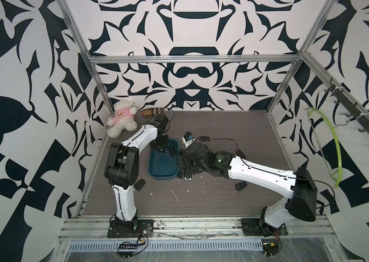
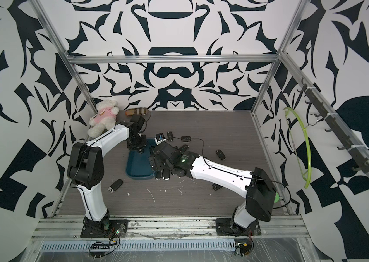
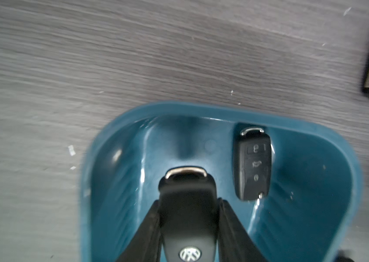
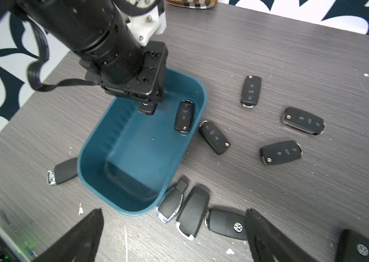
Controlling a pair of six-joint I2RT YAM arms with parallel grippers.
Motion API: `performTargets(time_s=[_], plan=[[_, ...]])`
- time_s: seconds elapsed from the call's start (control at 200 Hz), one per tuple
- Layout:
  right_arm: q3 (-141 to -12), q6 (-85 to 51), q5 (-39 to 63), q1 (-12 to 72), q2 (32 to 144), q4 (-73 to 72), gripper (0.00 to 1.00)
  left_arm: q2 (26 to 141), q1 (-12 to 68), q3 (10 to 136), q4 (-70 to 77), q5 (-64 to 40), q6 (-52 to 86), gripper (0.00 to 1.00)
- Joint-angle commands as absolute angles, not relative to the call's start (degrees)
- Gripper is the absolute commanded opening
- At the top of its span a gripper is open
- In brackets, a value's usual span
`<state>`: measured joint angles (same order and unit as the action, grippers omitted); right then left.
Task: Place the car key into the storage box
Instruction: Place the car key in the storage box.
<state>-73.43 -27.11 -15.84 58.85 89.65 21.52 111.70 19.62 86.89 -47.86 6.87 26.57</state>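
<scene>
My left gripper is next going down to the bare box bottom (image 1: pixel 167 153) (image 3: pixel 225 174) beside the flat key, moving slightly toward that key, and will let go of the held key, because that part of the bottom is below it.
The dark teal storage box (image 1: pixel 163 169) (image 2: pixel 137 164) (image 4: pixel 133 158) lies mid-table. My left gripper (image 3: pixel 188 200) (image 1: pixel 160 148) is shut on a black car key (image 3: pixel 188 217) with a silver emblem, holding it low inside the box's far end (image 3: pixel 201 111). The held key (image 4: pixel 147 108) pokes out below the jaws in the right wrist view. Another black key (image 3: pixel 255 163) (image 4: pixel 184 115) lies flat in the box beside it. My right gripper (image 4: pixel 174 211) (image 1: pixel 184 165) hangs open by the box's right side, above a cluster of keys (image 4: pixel 192 211), holding nothing.
Several more black keys lie scattered right of the box (image 4: pixel 281 152) (image 4: pixel 251 90), and one (image 4: pixel 63 173) (image 1: pixel 139 184) lies to its left. A teddy bear (image 1: pixel 122 118) and a plaid pouch (image 1: pixel 152 111) sit at the back left. A green hanger (image 1: pixel 335 145) hangs on the right wall.
</scene>
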Motion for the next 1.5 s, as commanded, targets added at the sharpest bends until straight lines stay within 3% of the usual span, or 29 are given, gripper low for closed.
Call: performTargets(time_s=[0.0,0.98,1.495], plan=[[-73.6,-28.2,-17.4,58.6,88.1,21.0,1.0,114.1,19.7,88.8,-47.3,6.3,26.1,0.35],[-73.5,-29.4,-17.2,57.9,88.8,21.5,1.0,121.5,22.1,92.6,-46.0,5.8,24.3,0.4],[-71.1,-35.5,-18.6,53.7,87.4,26.6,1.0,114.7,22.0,89.6,-46.6,5.6,25.5,0.67]])
